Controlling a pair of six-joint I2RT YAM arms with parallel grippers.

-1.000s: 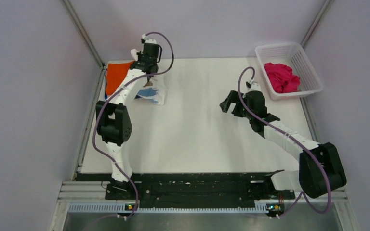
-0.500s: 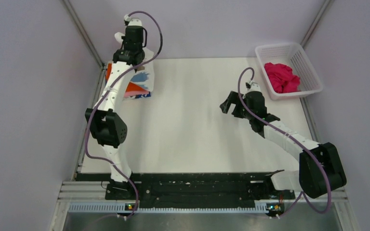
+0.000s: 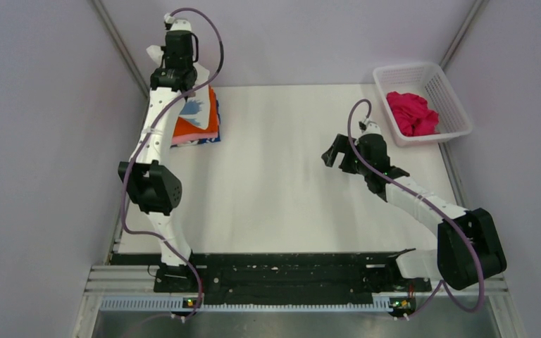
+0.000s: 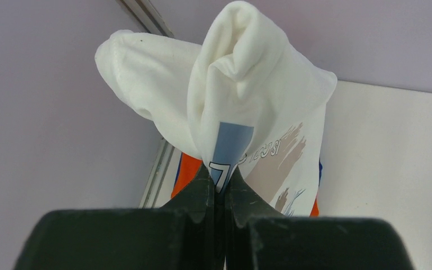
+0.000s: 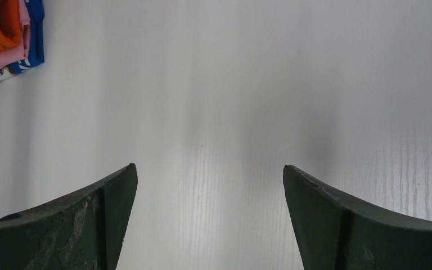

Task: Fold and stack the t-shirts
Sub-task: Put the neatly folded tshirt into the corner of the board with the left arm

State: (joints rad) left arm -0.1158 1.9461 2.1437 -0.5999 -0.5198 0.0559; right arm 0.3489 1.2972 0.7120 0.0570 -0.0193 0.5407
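Observation:
My left gripper needs to go down next onto the stack's edge by that wall, as the orange shirt (image 3: 208, 127) is still uncovered there.
My left gripper (image 3: 171, 76) (image 4: 220, 181) is shut on a bunched fold of the white t-shirt with blue, brown and tan print (image 3: 196, 107) (image 4: 247, 84). It holds the shirt up at the table's far left corner, and the cloth hangs down over the stack. The stack has an orange shirt (image 3: 208, 127) (image 4: 187, 173) on top, with pink (image 5: 0, 59) and blue (image 5: 34, 34) edges beneath. My right gripper (image 3: 334, 151) (image 5: 209, 169) is open and empty above bare table, right of centre. A magenta shirt (image 3: 412, 113) lies crumpled in the basket.
The white lattice basket (image 3: 453, 105) stands at the far right corner. Grey walls and metal corner posts (image 3: 123, 56) close in the table at the left and back, close to my left gripper.
My left arm has swung further toward the far left corner and lifted the printed shirt, which now hangs over the stack. The right arm has not moved.

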